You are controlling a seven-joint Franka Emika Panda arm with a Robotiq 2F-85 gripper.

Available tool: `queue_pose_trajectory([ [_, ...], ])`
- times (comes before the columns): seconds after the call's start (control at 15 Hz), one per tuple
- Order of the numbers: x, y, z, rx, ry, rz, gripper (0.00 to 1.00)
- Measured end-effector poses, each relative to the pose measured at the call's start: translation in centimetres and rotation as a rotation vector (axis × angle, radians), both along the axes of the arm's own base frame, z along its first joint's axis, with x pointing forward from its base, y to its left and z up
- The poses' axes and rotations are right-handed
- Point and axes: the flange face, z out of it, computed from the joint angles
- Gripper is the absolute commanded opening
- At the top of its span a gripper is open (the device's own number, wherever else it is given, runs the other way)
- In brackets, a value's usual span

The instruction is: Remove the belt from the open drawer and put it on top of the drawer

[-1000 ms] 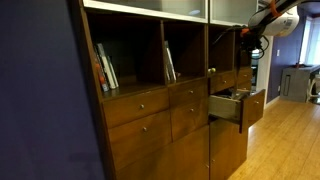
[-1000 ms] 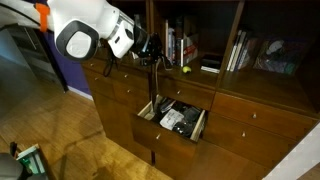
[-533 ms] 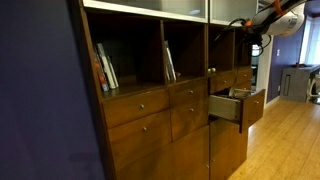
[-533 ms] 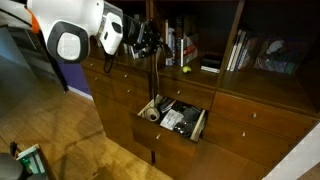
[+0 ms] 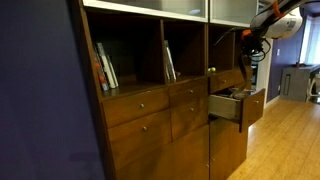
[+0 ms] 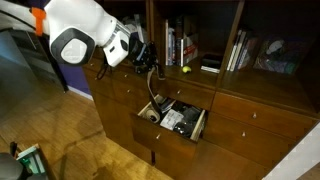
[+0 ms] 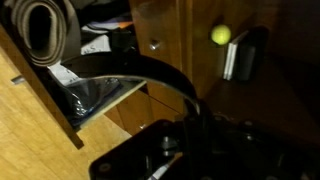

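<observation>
My gripper lowers toward the papers inside the open drawer and releases the belt over them next, because the dark belt still trails down into the drawer.
The reddish-brown drawer stands pulled open in both exterior views; in the wrist view its front edge is at the left. My gripper is above the drawer's left end, shut on a dark belt that hangs from it down into the drawer. In the wrist view the belt arcs from the drawer up into my gripper. A rolled end or coil lies in the drawer among papers and dark items. My gripper also shows in an exterior view.
The ledge above the drawers holds a yellow ball, a dark flat object and books. More books stand in the shelf bays. Closed drawers flank the open one. Wooden floor lies below.
My gripper came down a little with the belt and shifted slightly sideways. The belt still hangs from it into the drawer.
</observation>
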Motion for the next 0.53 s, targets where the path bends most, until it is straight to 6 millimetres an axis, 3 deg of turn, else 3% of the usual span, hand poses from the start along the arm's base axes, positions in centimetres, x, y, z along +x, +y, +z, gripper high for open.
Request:
queue_pose_trajectory([
  [0.4,2.0,0.1,-7.1,0.098,0.238,0.028,0.01],
  [0.53,3.0,-0.3,-8.2,0.084,0.231,0.023,0.01],
])
